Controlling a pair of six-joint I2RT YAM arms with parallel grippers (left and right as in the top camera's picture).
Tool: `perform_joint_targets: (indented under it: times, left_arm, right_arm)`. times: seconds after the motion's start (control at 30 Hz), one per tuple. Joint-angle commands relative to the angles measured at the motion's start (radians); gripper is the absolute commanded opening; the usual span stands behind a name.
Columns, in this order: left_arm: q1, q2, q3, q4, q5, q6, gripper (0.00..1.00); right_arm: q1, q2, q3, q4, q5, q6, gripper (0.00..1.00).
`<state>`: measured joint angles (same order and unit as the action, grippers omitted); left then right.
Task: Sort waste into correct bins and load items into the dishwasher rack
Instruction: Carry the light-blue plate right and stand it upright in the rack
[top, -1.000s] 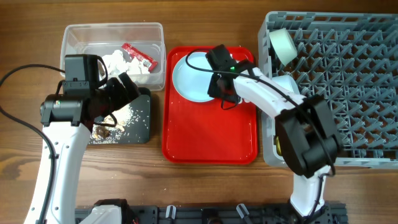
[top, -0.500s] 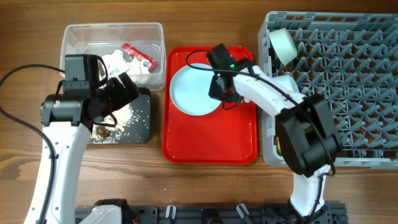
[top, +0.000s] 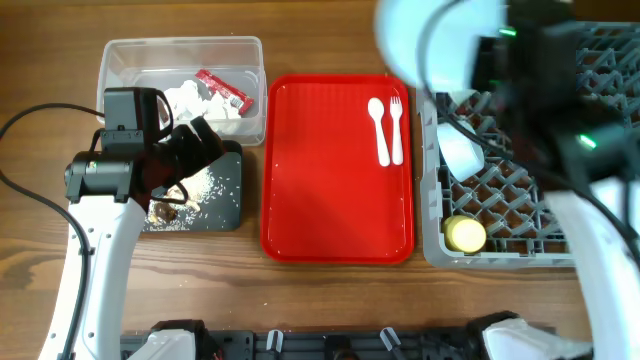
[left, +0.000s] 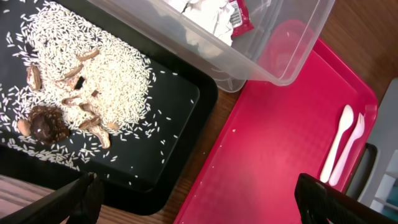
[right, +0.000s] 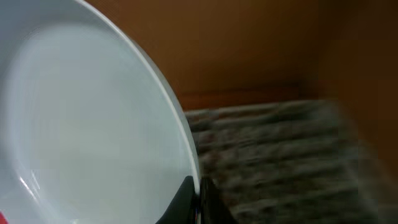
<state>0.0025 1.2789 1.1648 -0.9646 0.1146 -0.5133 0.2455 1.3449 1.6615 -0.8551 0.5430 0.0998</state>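
Note:
I need to lower the light blue plate in my right gripper into the rack slots beside the pale bowl next and let go of the plate's rim, because the slots are empty.
My right gripper is shut on the rim of the light blue plate and holds it high, blurred, over the left edge of the grey dishwasher rack; the plate also shows in the overhead view. A pale bowl and a yellow-green bowl sit in the rack. The white spoon and fork lie on the red tray. My left gripper is open and empty above the black tray with rice scraps.
The clear tub at the back left holds tissue and the red wrapper. The left wrist view shows the scraps, tub wall, spoon and fork.
The right gripper has lifted the plate off the red tray, up and to the right over the rack. The spoon and fork now show on the tray. The left arm has not moved.

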Motion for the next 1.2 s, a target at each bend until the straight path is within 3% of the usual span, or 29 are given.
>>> perform_joint_targets:
  times: [0.0,0.2,0.43,1.17]
  left_arm:
    - [0.006,0.000,0.017,0.002,0.008,0.011,1.00]
    - [0.006,0.000,0.017,0.002,0.008,0.011,1.00]
    - [0.006,0.000,0.017,0.002,0.008,0.011,1.00]
    - [0.006,0.000,0.017,0.002,0.008,0.011,1.00]
  right_arm:
    - [-0.090,-0.005,-0.006,0.003,0.274,-0.315,0.04]
    - [-0.225,0.037,-0.018,0.058,0.287,-0.499,0.04]
    - [-0.254,0.185,-0.020,0.069,0.316,-0.702,0.04]
    - [-0.253,0.431,-0.021,-0.007,0.194,-0.586,0.04]
